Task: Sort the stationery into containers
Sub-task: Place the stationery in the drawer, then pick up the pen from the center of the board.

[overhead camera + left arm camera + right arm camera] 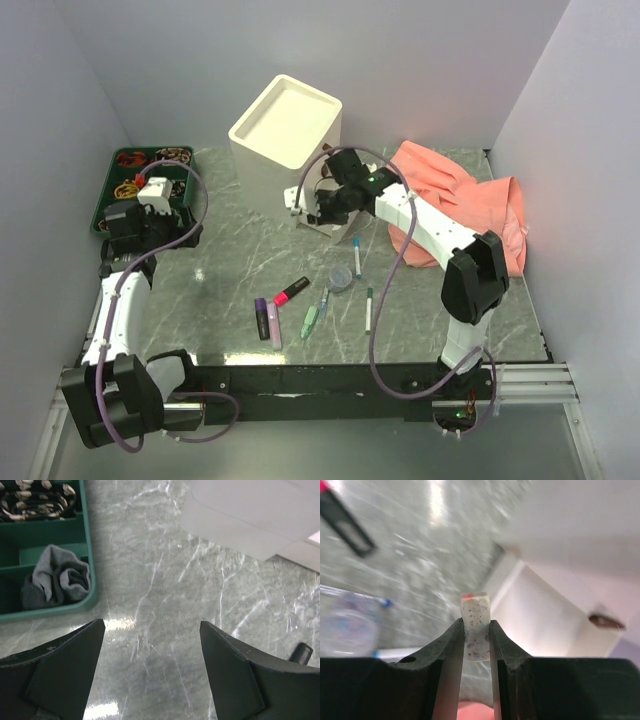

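The drawer [547,625] stands open beside the eraser, so next my right gripper moves toward the right in the wrist view and down over the drawer's pale bottom to release.
My right gripper [308,208] [476,623] is shut on a small white speckled eraser [475,614] with a red mark on top, and holds it next to the cream-white cabinet [286,121]. An open drawer [547,625] with a brown handle [606,622] lies just right of the eraser. On the table lie a purple highlighter [262,318], a pink highlighter [273,326], a red-and-black marker [292,291], a pale green piece [310,321], a clear tape roll [341,277], and white pens [357,256] [368,308]. My left gripper [125,236] [152,626] is open and empty over bare table.
A green divided tray [112,187] [89,555] with rolled socks [55,582] stands at the far left, close to my left gripper. An orange cloth [470,195] lies bunched at the back right. Grey walls close in the table on three sides.
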You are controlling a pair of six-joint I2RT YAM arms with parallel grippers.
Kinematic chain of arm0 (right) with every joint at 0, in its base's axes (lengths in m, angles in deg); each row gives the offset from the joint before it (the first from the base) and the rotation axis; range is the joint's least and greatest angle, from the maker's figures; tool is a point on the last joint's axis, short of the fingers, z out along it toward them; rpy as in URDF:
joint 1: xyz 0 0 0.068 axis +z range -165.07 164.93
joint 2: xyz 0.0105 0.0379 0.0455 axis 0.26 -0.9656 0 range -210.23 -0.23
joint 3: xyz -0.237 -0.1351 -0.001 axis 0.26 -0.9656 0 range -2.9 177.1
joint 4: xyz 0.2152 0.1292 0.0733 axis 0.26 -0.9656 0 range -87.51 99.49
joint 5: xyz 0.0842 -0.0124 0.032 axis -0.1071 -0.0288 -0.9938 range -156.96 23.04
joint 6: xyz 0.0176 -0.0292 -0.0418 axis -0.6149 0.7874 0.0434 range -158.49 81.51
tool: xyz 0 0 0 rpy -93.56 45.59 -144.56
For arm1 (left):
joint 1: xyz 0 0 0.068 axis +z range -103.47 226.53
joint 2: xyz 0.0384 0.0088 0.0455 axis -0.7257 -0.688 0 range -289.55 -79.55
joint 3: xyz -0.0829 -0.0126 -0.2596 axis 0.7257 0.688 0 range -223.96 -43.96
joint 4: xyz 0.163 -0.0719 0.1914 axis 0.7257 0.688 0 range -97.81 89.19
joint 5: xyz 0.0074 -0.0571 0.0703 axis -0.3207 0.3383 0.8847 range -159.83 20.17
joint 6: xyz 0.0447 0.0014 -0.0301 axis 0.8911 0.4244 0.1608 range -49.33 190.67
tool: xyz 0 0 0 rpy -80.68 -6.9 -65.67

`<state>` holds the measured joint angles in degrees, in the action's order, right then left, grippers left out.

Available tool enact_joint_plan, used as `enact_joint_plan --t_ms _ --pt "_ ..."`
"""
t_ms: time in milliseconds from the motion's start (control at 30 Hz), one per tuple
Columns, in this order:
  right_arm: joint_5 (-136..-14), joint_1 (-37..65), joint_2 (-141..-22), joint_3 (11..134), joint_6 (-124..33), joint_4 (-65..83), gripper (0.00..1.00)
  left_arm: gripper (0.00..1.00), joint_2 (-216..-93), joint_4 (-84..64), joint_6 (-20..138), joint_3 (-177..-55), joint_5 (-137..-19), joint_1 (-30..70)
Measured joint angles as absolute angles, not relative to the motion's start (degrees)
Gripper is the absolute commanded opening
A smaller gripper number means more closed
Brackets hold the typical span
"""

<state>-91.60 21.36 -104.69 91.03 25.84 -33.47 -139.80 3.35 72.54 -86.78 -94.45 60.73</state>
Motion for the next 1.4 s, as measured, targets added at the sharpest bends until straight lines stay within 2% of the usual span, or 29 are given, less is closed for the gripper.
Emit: enact_joint_plan --t_ms 167,333,367,400,467,500,533,567,767,967,1167,1267,1400 --pt "-88.00 17.53 -110.64 95.07 25.41 -31.78 0.19 0.84 -142.18 2.02 71.93 -89.50 -94.38 60.73" --pt "-85.53 16.22 -116.71 97.44 24.27 -29.42 0.30 0.84 -144.33 0.92 71.52 -91.46 -94.05 60.73" --pt "-85.02 16.15 -117.48 97.54 23.92 -28.88 0.33 0.84 -144.72 0.86 71.49 -91.59 -93.97 60.73" --pt "-84.52 16.02 -118.05 97.63 23.62 -28.37 0.41 0.84 -145.05 0.75 71.49 -91.70 -93.94 60.73" --pt "-83.73 15.83 -118.92 97.63 22.54 -27.28 0.47 0.85 -145.53 0.75 71.49 -91.83 -93.94 60.73" --pt "-83.41 15.78 -119.03 97.61 22.06 -26.84 0.58 0.85 -145.70 0.75 71.49 -91.88 -93.94 60.73" --pt "-83.27 15.78 -119.03 97.61 21.82 -26.45 0.64 0.85 -145.79 0.75 71.49 -91.90 -93.92 60.73" --pt "-83.30 15.78 -118.88 97.54 21.47 -26.04 0.65 0.85 -145.83 0.77 71.49 -91.90 -93.94 60.73" --pt "-84.50 15.78 -115.97 94.94 18.83 -24.27 0.63 0.85 -145.79 0.83 71.47 -91.90 -93.97 60.73" --pt "-92.76 16.88 -106.59 90.81 18.04 -29.75 0.58 0.86 -143.50 1.77 71.47 -91.90 -93.97 60.75" --pt "-97.09 29.36 -97.33 83.62 25.60 -37.44 0.58 0.86 -137.79 2.85 71.10 -91.48 -94.25 60.77" --pt "-96.91 35.34 -98.35 81.87 28.80 -40.79 0.55 0.86 -136.20 3.09 69.70 -90.65 -94.12 60.77" --pt "-94.81 38.56 -101.81 80.50 31.99 -42.62 0.56 0.86 -135.02 3.72 67.36 -89.63 -94.01 60.51"
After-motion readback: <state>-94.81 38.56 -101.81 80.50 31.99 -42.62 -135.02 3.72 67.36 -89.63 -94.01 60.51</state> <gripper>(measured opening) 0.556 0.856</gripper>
